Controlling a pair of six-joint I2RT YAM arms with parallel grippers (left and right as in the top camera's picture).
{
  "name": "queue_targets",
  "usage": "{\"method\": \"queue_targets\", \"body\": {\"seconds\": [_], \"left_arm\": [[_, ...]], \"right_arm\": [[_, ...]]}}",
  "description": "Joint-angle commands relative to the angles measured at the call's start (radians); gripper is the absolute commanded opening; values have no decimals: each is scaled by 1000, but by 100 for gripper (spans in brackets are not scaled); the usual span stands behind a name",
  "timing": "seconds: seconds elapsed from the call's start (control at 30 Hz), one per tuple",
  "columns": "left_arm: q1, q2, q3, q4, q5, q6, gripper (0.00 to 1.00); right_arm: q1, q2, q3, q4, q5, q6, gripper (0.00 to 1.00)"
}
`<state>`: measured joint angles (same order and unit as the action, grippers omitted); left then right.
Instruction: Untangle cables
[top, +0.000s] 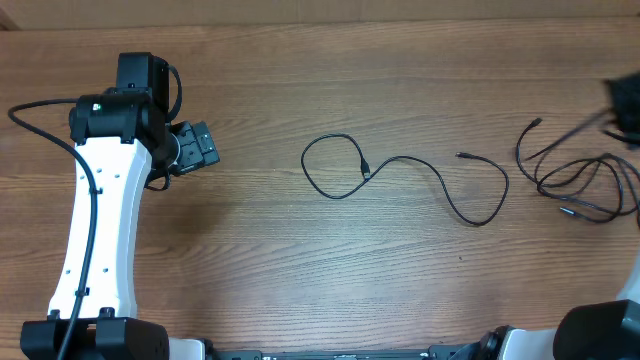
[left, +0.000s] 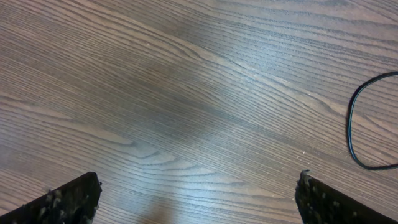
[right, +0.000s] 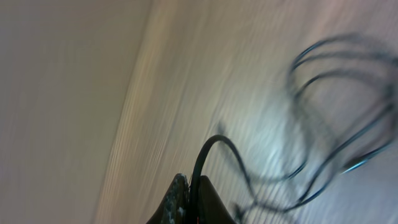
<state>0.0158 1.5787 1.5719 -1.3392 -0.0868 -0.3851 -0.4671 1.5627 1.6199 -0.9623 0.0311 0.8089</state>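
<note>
Next I will swing my right gripper to the right in the overhead view and open it there to let go, since the held cable runs into the heap of looped cables.
One thin black cable (top: 400, 160) lies spread out at the table's middle, with a loop at its left end. A bunch of looped cables (top: 585, 185) lies at the far right. My right gripper (top: 625, 110) hangs at the right edge above that bunch. In the right wrist view it (right: 191, 190) is shut on a black cable (right: 205, 155) that arches up from between the fingers; blurred loops (right: 336, 124) trail beyond. My left gripper (top: 205, 148) stands open at the far left with nothing in it. Its fingers (left: 71, 202) sit wide apart over bare wood, and part of the cable loop (left: 354, 134) shows at right.
The wooden table (top: 250, 260) runs across the whole overhead view. The left arm's white link (top: 100, 230) stretches from the front edge up the left side. The right arm's base (top: 600, 335) sits at the front right corner.
</note>
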Motion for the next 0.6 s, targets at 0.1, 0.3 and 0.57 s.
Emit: {"method": "queue_targets", "body": {"seconds": [0.1,0.3,0.57], "left_arm": [[3,6,12,1,11,11,100],[3,6,12,2,29,11,100],[3,6,12,0,32,11,100]], "right_arm": [[-200,5,14,38,32,1,4],[-263,35,10,38,32,-40,4],[-261,141,8,-63,54,-82,22]]}}
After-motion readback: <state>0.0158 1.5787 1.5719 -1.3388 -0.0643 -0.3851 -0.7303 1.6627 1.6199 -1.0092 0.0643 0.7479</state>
